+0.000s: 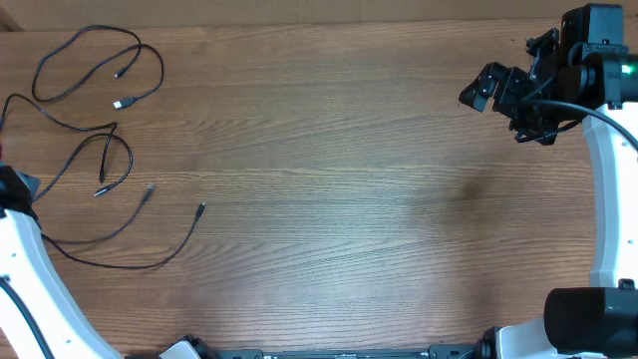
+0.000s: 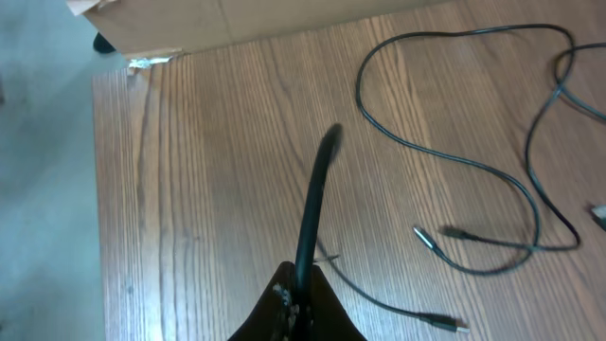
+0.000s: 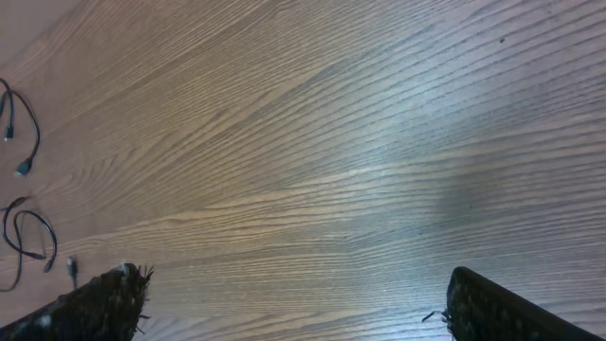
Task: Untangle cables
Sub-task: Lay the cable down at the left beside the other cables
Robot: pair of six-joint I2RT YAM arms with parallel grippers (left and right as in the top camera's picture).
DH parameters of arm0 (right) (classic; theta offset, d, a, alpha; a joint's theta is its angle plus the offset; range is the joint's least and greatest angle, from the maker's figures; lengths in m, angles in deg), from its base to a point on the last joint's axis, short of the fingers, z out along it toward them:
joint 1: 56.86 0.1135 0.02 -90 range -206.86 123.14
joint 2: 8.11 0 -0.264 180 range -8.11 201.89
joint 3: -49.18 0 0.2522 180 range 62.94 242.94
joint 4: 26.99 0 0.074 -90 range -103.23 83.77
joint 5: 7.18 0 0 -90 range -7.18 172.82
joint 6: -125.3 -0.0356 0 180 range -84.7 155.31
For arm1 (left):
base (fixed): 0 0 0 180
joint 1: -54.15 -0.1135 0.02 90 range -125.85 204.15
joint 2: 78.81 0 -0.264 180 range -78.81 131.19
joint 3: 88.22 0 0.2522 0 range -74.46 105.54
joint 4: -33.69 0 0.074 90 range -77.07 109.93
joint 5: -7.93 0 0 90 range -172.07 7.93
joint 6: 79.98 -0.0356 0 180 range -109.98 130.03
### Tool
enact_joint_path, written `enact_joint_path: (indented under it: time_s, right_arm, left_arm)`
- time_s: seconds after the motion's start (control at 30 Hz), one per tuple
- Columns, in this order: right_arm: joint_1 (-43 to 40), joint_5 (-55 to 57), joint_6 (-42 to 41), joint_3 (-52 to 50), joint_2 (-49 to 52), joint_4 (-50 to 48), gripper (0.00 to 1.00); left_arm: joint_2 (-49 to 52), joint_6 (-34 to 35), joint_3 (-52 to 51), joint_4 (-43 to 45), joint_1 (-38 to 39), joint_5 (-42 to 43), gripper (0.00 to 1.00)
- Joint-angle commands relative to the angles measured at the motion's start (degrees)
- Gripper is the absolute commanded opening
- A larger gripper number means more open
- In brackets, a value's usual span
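The left gripper needs to move down and to the left in the overhead view to release the cable beside the box, where it will lie across the bend of the next cable.
Several thin black cables point(image 1: 122, 103) lie in loose loops on the left part of the wooden table, with plug ends near the middle left point(image 1: 200, 209). My left gripper point(image 1: 15, 187) is at the far left edge. In the left wrist view it point(image 2: 301, 298) is shut on one black cable point(image 2: 312, 204) that rises out of the jaws. Other cables point(image 2: 428, 319) lie on the wood to its right. My right gripper point(image 1: 508, 95) hovers at the back right, far from the cables. Its fingers point(image 3: 298, 303) are wide open and empty. Cable ends point(image 3: 21, 169) show small at that view's left edge.
The table's left edge point(image 2: 98, 189) runs close beside my left gripper, with grey floor beyond. A cardboard box point(image 2: 161, 19) stands past the far left corner. The right arm's thick black cord point(image 1: 598, 118) hangs by its white link.
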Motion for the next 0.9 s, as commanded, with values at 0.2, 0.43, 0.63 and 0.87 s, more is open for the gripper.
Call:
enact_joint_path:
  time_s: [0.2,0.43,0.63,0.87]
  right_arm:
    - [0.2,0.37,0.07,-0.09,-0.63,-0.2,1.0]
    - [0.2,0.37,0.09,-0.09,-0.63,-0.2,1.0]
    - [0.2,0.37,0.07,-0.09,-0.63,-0.22,1.0]
    - [0.2,0.37,0.07,-0.09,-0.63,-0.2,1.0]
  left_arm:
    - [9.79,-10.91,-0.35,12.11,-0.66,0.07,0.04]
    - [15.63,-17.62,-0.35,21.97,-3.04,0.07,0.04]
    - [18.75,-17.86,-0.35,26.23,-7.69,0.11,0.04]
    - [22.34,-22.6,-0.35,30.62,-12.98,3.72,0.16]
